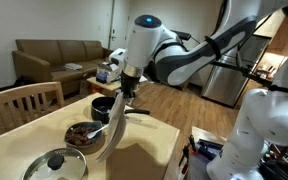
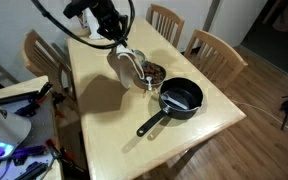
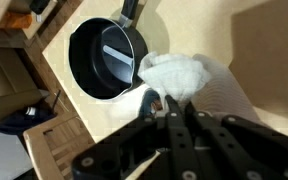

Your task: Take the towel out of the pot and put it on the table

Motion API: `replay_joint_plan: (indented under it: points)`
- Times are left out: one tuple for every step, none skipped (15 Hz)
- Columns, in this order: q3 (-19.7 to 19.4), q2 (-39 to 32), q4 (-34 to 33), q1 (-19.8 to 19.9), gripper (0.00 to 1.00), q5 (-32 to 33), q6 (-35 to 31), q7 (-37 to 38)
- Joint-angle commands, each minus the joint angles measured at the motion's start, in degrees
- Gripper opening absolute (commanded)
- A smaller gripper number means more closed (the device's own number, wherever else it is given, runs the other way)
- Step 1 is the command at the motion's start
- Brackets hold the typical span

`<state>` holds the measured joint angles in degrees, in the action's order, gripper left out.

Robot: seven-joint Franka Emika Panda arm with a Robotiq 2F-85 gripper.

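The towel (image 2: 127, 66) goes down and back over the table (image 2: 106, 118) beside the pot's handle next. My gripper lays it out there to release it, as that bare part of the table is clear.
My gripper (image 1: 127, 95) is shut on a grey-white towel (image 1: 116, 128) that hangs down from it above the wooden table (image 1: 144, 150). In an exterior view the towel (image 2: 127, 66) dangles below the gripper (image 2: 116, 42), to the left of the black pot (image 2: 181, 97). The pot has a long handle and stands on the table; it also shows in an exterior view (image 1: 102, 108). In the wrist view the towel (image 3: 189, 75) is pinched between the fingers (image 3: 169, 108), beside the pot (image 3: 102, 60), which holds no towel.
A dark bowl (image 1: 84, 133) with contents and a round glass lid (image 1: 54, 163) sit on the table. The bowl (image 2: 155, 74) stands close by the towel. Wooden chairs (image 2: 212, 48) surround the table. A sofa (image 1: 54, 55) stands behind.
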<state>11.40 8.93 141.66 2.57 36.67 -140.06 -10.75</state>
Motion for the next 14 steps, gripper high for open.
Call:
replay_joint_plan:
  points:
    - [-3.9,-9.1,-4.2,-1.7,0.02,4.5,-2.3,-4.3]
    - [-5.0,-10.8,-3.7,-1.8,0.02,4.5,-3.6,-5.7]
    - [-5.9,-12.6,-3.3,-1.9,0.02,4.2,-4.8,-7.1]
    - [-6.9,-14.5,-2.3,-1.6,0.02,3.0,-6.2,-9.2]
    - [-7.6,-16.1,-1.4,-1.3,0.02,1.8,-7.2,-10.9]
    - [-8.4,-16.9,-0.3,-1.1,0.02,1.3,-6.7,-11.3]
    - [-9.1,-17.4,0.7,-1.0,0.02,1.1,-5.8,-11.3]
    - [-9.7,-17.6,1.5,-1.1,0.02,1.3,-4.3,-10.3]
    - [-10.5,-16.7,2.8,-1.6,0.02,2.5,-2.3,-7.5]
    - [-11.0,-16.0,3.9,-1.9,0.02,3.0,-1.2,-6.3]
    - [-11.2,-15.2,5.0,-1.9,0.02,2.3,0.0,-6.2]
    - [-11.3,-14.5,5.9,-2.1,0.02,2.1,1.4,-5.3]
    - [-11.5,-13.4,7.0,-2.3,0.02,2.4,3.0,-3.6]
    - [-11.2,-12.5,8.0,-2.3,0.02,1.5,4.2,-3.4]
